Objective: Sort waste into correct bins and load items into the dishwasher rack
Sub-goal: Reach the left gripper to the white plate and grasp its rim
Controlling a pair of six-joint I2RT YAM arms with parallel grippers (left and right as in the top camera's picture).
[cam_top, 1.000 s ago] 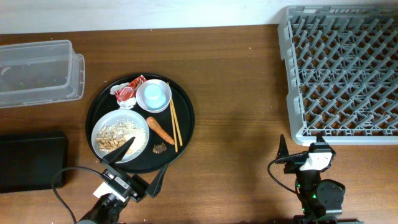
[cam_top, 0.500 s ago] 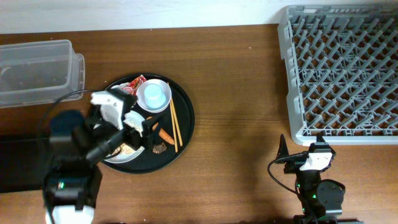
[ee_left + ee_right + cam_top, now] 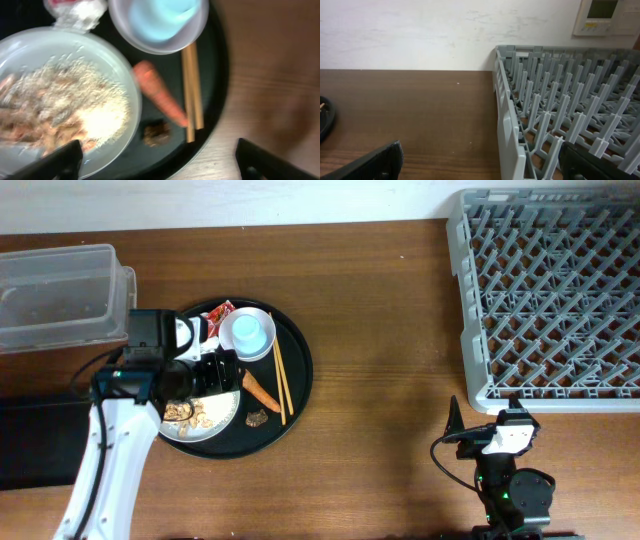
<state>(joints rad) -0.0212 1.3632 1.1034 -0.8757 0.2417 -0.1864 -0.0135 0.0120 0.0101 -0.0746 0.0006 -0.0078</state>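
Observation:
My left gripper should go down next and bring its fingers closer together on both sides of the plate's rim beside the carrot, where there is space between the plate's rim and the brown lump (image 3: pixel 157 132).
My left gripper (image 3: pixel 213 370) is open and empty, hovering over the round black tray. In the left wrist view the gripper (image 3: pixel 160 167) has its fingers spread wide above the white plate (image 3: pixel 30 50), which holds pale rice-like flakes (image 3: pixel 65 105). Beside it lie the orange carrot piece (image 3: pixel 160 92), the brown lump (image 3: pixel 157 132), two chopsticks (image 3: pixel 192 85) and the cup (image 3: pixel 160 22). The white tissue (image 3: pixel 80 10) and the red-and-white wrapper (image 3: pixel 218 313) lie at the tray's far side. My right gripper (image 3: pixel 480 165) is open and empty beside the grey rack (image 3: pixel 560 100).
The clear plastic tub (image 3: pixel 60 295) stands at the far left. The shallow black box (image 3: pixel 40 440) sits in front of it, partly under my left arm. The rack (image 3: pixel 550 290) fills the far right. The black tray (image 3: pixel 298 355) is left of centre.
My left arm has swung from the table's front edge up over the tray and now hangs above the plate and carrot. The right arm has not moved.

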